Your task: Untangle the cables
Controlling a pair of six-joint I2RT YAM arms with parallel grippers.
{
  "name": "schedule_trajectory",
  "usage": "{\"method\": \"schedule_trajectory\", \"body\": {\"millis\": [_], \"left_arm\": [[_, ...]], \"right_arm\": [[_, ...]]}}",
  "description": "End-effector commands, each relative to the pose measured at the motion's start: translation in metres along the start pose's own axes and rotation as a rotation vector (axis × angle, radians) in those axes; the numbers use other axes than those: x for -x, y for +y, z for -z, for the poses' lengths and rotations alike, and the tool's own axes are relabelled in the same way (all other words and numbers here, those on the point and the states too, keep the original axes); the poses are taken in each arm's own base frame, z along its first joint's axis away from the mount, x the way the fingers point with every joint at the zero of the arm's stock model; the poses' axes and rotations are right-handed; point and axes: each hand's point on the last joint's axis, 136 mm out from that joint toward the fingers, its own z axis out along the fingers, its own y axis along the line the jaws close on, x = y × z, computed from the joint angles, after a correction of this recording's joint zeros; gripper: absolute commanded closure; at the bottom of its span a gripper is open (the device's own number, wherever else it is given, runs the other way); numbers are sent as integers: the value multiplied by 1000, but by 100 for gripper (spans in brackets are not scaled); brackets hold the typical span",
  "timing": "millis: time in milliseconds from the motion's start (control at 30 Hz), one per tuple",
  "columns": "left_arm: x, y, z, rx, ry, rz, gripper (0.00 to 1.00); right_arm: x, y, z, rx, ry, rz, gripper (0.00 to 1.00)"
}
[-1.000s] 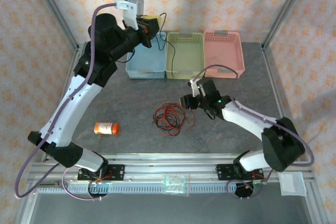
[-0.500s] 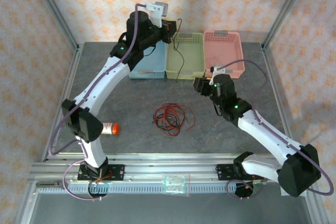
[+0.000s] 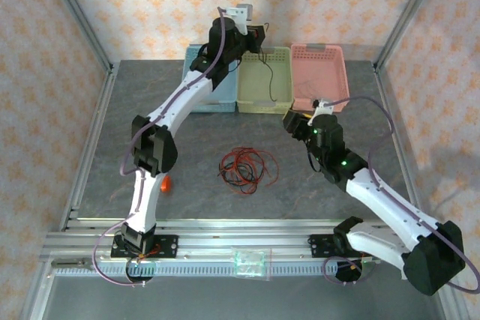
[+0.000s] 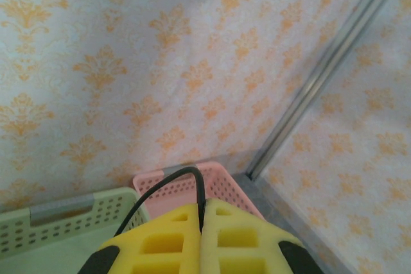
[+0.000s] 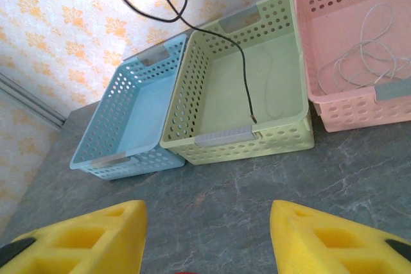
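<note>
The black cable's loose end already hangs inside the green basket [image 3: 255,101] [image 4: 61,243], and the basket's bottom is below my left gripper. I will next lower my left gripper toward the basket and release the cable there.
A tangle of red and black cables [image 3: 246,168] lies in the middle of the table. My left gripper [image 3: 257,37] is raised over the back of the green basket [image 3: 255,101], shut on a black cable [image 3: 268,80]. That black cable [image 5: 244,75] hangs down with its free end inside the green basket [image 5: 231,136]. In the left wrist view the black cable [image 4: 192,178] is pinched between the yellow pads of the left gripper [image 4: 202,213]. A whitish cable [image 5: 369,49] lies coiled in the pink basket [image 5: 347,104]. My right gripper [image 5: 209,222] is open and holds nothing, just in front of the baskets.
A blue basket [image 5: 122,126], the green one and the pink basket [image 3: 337,73] stand in a row at the back. An orange bottle [image 3: 163,183] lies at the left, partly behind the left arm. The cage frame and patterned walls close the table in.
The left arm swung right from above the blue basket to above the green one, carrying the black cable. The right arm drew back from the tangle toward the baskets.
</note>
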Motion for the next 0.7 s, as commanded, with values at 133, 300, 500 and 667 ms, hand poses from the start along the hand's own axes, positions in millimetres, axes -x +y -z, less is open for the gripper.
{"method": "schedule_trajectory", "body": {"millis": [133, 300, 500, 667], "left_arm": [[14, 25, -24, 9, -105, 42, 100], [-25, 47, -41, 31, -46, 68, 100], [-67, 70, -55, 77, 32, 89, 100], [-98, 92, -57, 154, 85, 98, 94]], "right_arm": [[0, -3, 9, 12, -16, -77, 47], [0, -11, 11, -31, -18, -84, 47], [0, -15, 10, -60, -16, -99, 46], [-6, -25, 2, -141, 25, -124, 34]]}}
